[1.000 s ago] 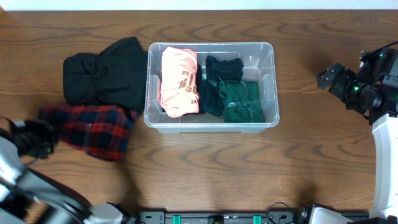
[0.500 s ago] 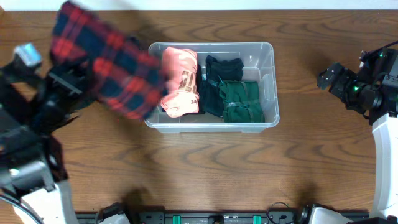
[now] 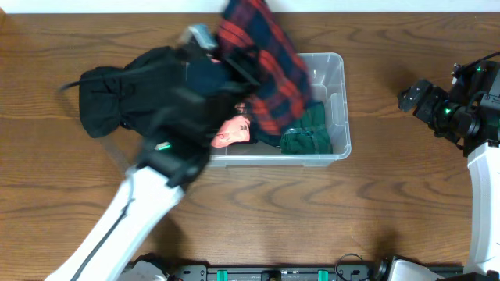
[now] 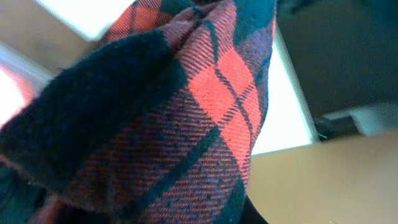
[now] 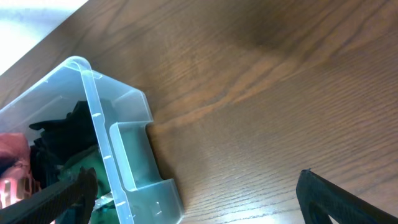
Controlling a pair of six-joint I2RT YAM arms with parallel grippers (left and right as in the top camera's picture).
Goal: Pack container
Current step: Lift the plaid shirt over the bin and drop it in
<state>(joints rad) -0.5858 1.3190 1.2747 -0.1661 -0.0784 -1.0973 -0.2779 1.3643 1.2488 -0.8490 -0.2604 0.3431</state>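
The left gripper carries the dark plaid garment point(image 3: 266, 66) down toward the container's middle next, beside the pink garment point(image 3: 229, 134), and then it opens.
The clear container point(image 3: 337, 94) stands at the table's middle and holds a pink garment point(image 3: 229, 134), a dark one and a green one point(image 3: 308, 133). My left gripper point(image 3: 237, 64) is over the container's left half, shut on a red and dark plaid garment point(image 3: 266, 66) that hangs above the tub. In the left wrist view the plaid cloth point(image 4: 161, 124) covers the frame's middle and much of its left, and hides most of the fingers. My right gripper point(image 3: 412, 97) is open and empty, right of the container. In the right wrist view it point(image 5: 199, 205) faces the container's end wall point(image 5: 134, 158).
A black garment point(image 3: 117, 94) lies on the table left of the container, partly under my left arm. Bare wood table point(image 3: 312, 211) lies in front of the tub and to its right point(image 5: 267, 93).
My left arm has lifted the plaid garment from the table's left front and swung it right, to above the container. The right arm has not moved.
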